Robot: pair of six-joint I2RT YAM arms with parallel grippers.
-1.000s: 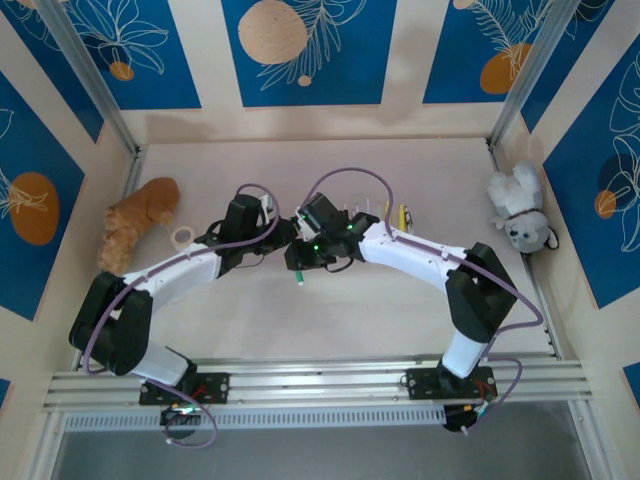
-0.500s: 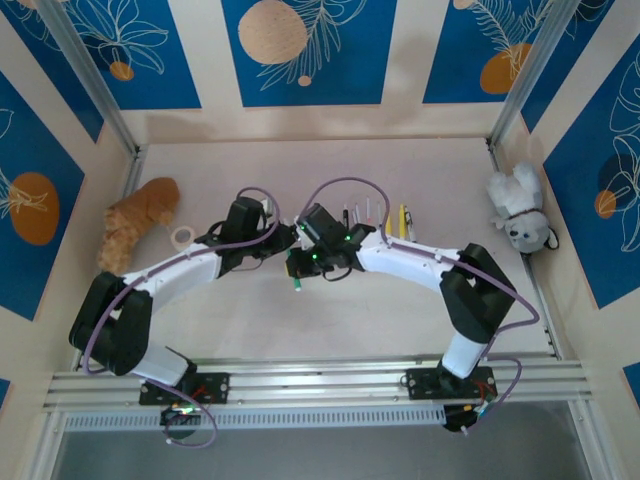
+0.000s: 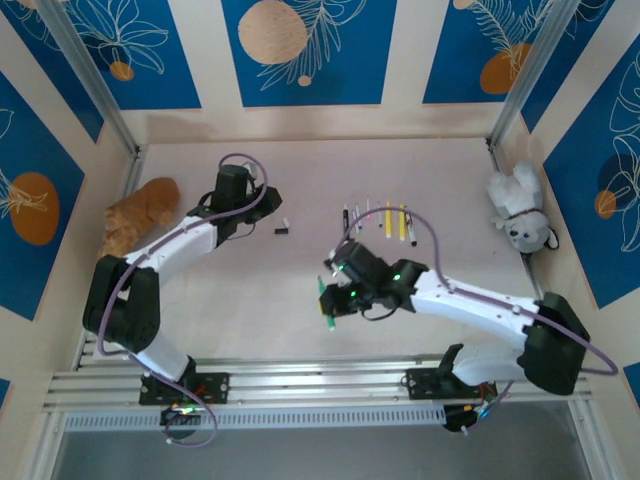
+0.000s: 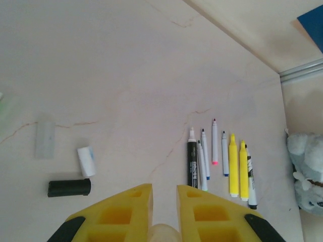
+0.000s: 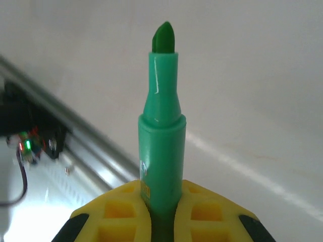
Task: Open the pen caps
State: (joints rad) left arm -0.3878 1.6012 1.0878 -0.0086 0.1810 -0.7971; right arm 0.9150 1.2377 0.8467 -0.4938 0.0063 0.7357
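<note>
I will move my right gripper outward and down next and let go of the green marker (image 3: pixel 328 318) by the near ends of the uncapped pens, because their row lies outward of it.
My right gripper (image 5: pixel 161 189) is shut on a green marker (image 5: pixel 162 126) whose bare green tip points away from the wrist. Seen from above, that gripper (image 3: pixel 335 298) holds the marker (image 3: pixel 328 318) over the front middle of the table. My left gripper (image 3: pixel 262 212) hovers at the back left, its yellow fingers (image 4: pixel 126 206) nearly closed on a pale rounded cap (image 4: pixel 164 234). On the table below lie a black cap (image 4: pixel 69 188), a white cap (image 4: pixel 87 161) and a clear cap (image 4: pixel 44 138). Several uncapped pens (image 4: pixel 222 161) lie in a row, also at the back middle (image 3: pixel 380 220).
An orange plush toy (image 3: pixel 140 215) lies at the left wall and a white plush toy (image 3: pixel 520 215) at the right wall. The metal rail (image 3: pixel 320 380) runs along the front edge. The black cap (image 3: pixel 283 231) lies just right of the left gripper.
The two grippers were together at the table's middle; now they are apart. The right arm pulled the green marker toward the front, and the left arm swung to the back left.
</note>
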